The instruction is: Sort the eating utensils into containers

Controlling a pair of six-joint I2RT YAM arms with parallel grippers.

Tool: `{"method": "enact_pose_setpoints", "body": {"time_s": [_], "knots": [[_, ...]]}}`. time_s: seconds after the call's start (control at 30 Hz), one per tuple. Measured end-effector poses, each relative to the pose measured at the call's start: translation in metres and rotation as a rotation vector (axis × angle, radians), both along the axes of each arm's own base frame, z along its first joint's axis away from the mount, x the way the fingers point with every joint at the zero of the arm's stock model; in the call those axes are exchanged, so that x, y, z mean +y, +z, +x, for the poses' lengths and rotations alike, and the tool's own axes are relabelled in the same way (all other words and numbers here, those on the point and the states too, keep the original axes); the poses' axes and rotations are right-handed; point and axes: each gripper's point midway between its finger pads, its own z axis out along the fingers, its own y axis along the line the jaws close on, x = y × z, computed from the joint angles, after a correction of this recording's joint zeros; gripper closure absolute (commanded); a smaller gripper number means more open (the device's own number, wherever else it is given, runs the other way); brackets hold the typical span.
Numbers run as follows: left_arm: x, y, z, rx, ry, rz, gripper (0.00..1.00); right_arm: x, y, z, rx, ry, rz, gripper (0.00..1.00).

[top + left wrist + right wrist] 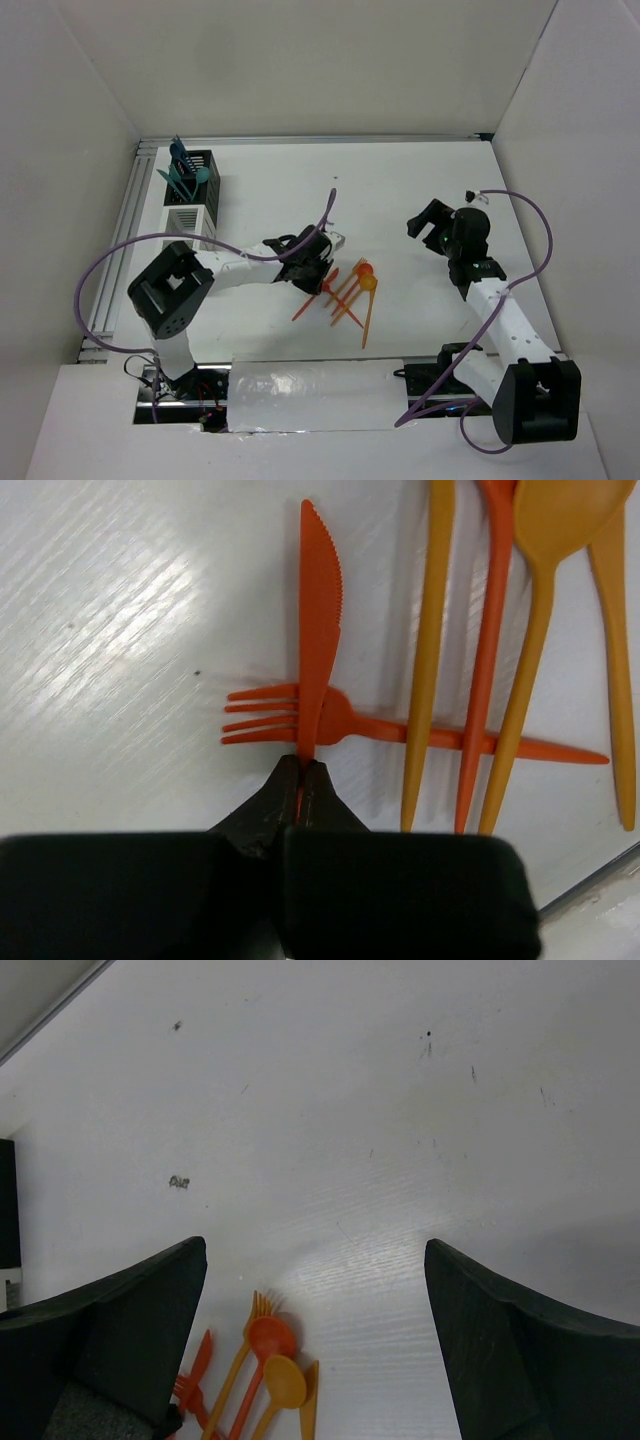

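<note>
The left gripper lifts the red-orange knife next, carries it over to the white bin's empty far section (187,219) and releases, since that lies to its left in the top view.
My left gripper (312,266) (303,770) is shut on the handle of a red-orange knife (320,630), which points away from me on the table. Under the knife a red-orange fork (340,723) lies crosswise. Beside them lie several orange and red utensils (352,290) (265,1360), among them an orange spoon (545,540). At the back left, the black bin (200,178) holds teal and blue utensils (182,165). The white bin (188,218) stands just in front of it. My right gripper (430,222) (315,1250) hangs open over bare table, right of the pile.
An aluminium rail (115,250) runs along the table's left edge. A translucent sheet (315,395) covers the near edge between the arm bases. Purple cables (120,250) loop beside both arms. White walls close in the table.
</note>
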Motion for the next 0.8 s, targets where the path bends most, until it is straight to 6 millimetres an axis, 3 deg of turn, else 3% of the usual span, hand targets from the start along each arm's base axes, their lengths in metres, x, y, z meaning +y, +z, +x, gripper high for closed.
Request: {"method": "enact_pose_setpoints", "body": {"time_s": [0.1,0.13,0.17,0.2,0.4,0.47,0.53,0.63,0.8], "knots": [[0.017,0.003,0.001,0.015,0.065,-0.023,1.00,0.000,0.001,0.000,-0.004,0.000,0.000,0.04],[0.032,0.013,0.003,0.003,0.102,-0.049,1.00,0.000,0.001,0.000,-0.004,0.000,0.000,0.05],[0.035,0.016,0.004,-0.002,0.112,-0.053,1.00,0.000,0.001,0.000,-0.005,-0.001,-0.001,0.05],[0.044,0.031,0.012,-0.033,0.142,-0.095,1.00,0.000,0.001,0.000,-0.006,-0.001,-0.001,0.05],[0.069,0.194,0.069,-0.438,0.234,-0.468,1.00,0.003,-0.004,0.003,0.010,0.010,0.014,0.05],[0.090,0.238,0.085,-0.569,0.266,-0.548,1.00,0.003,-0.009,0.004,0.022,0.015,0.017,0.05],[0.120,0.265,0.100,-0.684,0.316,-0.569,1.00,0.004,-0.012,0.004,0.033,0.019,0.018,0.05],[0.173,0.288,0.120,-0.842,0.412,-0.555,1.00,0.005,-0.015,0.007,0.048,0.025,0.017,0.05],[0.260,0.294,0.137,-1.002,0.543,-0.490,1.00,0.005,-0.019,0.016,0.057,0.032,0.012,0.05]]}}
